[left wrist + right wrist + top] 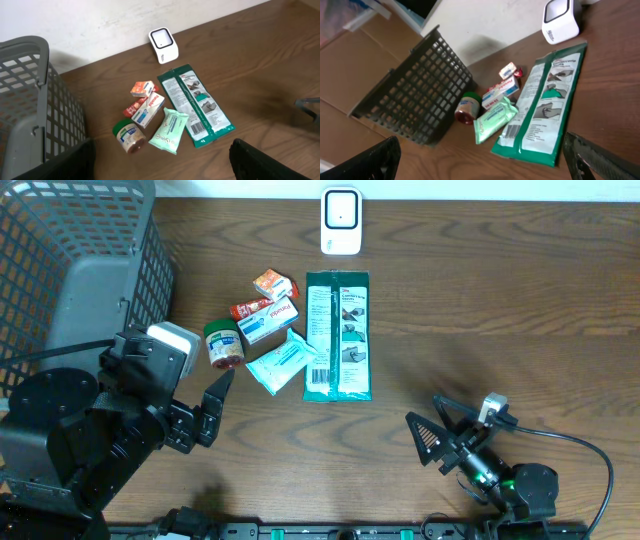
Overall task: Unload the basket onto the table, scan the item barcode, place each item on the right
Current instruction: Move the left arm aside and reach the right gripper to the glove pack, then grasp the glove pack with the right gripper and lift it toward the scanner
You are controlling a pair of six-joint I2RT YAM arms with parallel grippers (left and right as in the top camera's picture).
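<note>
The green packet's edge farthest from the wipes pack [283, 363] has room, so the robot's right gripper will move outward next and then tilt down onto that long edge of the green packet [338, 335].
A white barcode scanner [341, 220] stands at the table's far edge. Below it lie the items: a long green packet [338, 335], a pale green wipes pack [283, 363], a green-lidded jar [223, 345] on its side, a blue-and-white box [268, 320], a red packet [248, 309] and a small orange box [273, 283]. My left gripper [205, 415] hangs open just below the jar, holding nothing. My right gripper [437, 423] is open at the lower right, apart from everything. The right wrist view shows a barcode [512, 131] on the green packet's near end.
A grey mesh basket [70, 270] fills the far left corner beside the left arm. The right arm's cable [590, 455] loops along the table's right front. Bare wood lies between the two grippers.
</note>
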